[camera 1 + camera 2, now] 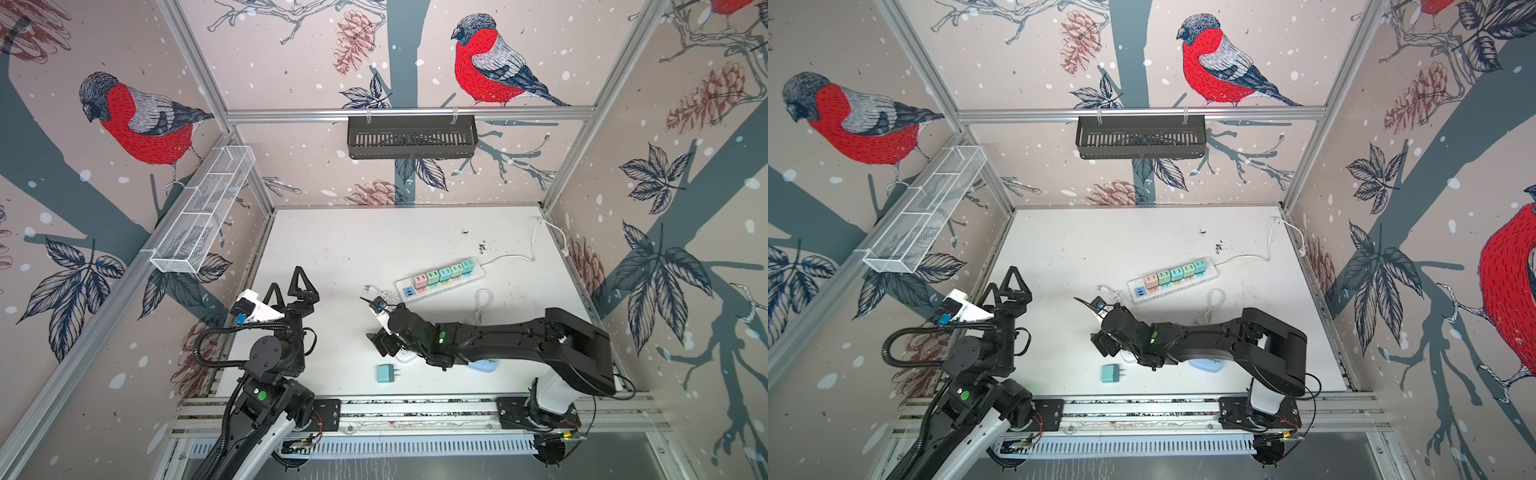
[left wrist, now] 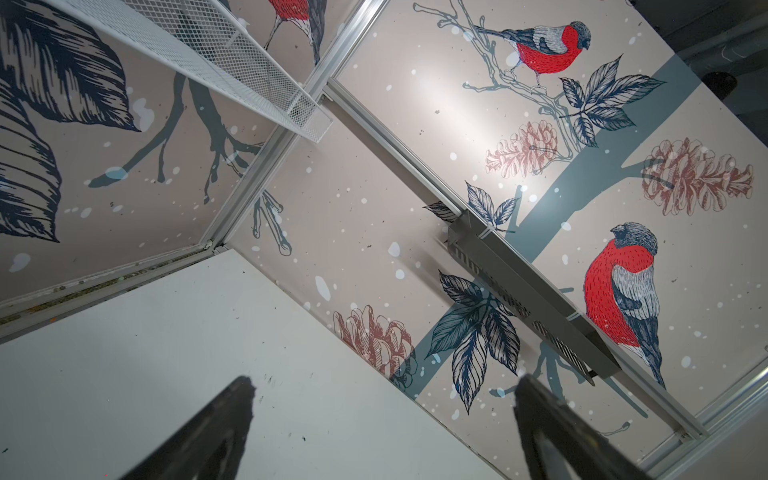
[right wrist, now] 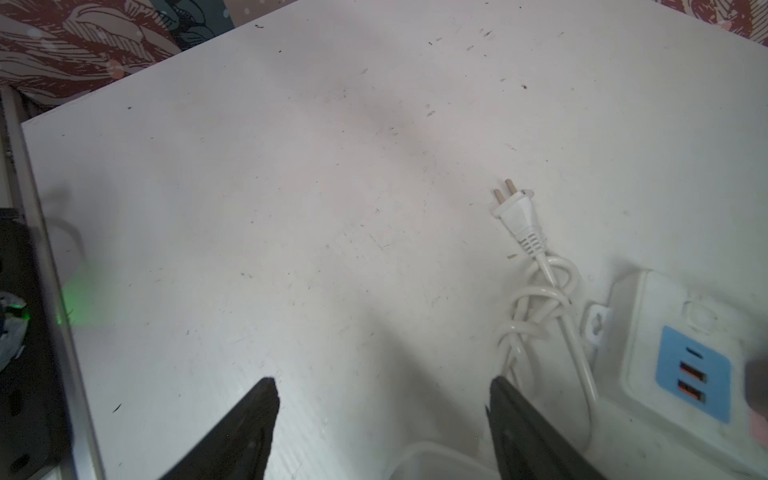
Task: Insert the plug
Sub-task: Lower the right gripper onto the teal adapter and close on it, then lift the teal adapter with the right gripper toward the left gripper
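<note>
The teal plug's body lies below my right gripper's open fingers, nearer the table's front edge. Next, the gripper moves back toward that edge and lowers them around it.
A teal plug lies on its side near the table's front edge, prongs pointing right; it is out of both wrist views. The white power strip lies diagonally at mid-table with several pastel plugs in it. My right gripper hovers low just behind the teal plug, pointing left, open and empty. My left gripper stands wide open at the left, raised, holding nothing.
A white two-pin plug on a coiled cord lies by the strip's USB end. A white piece and a pale blue object sit under the right arm. A wire basket and a black shelf hang on the walls.
</note>
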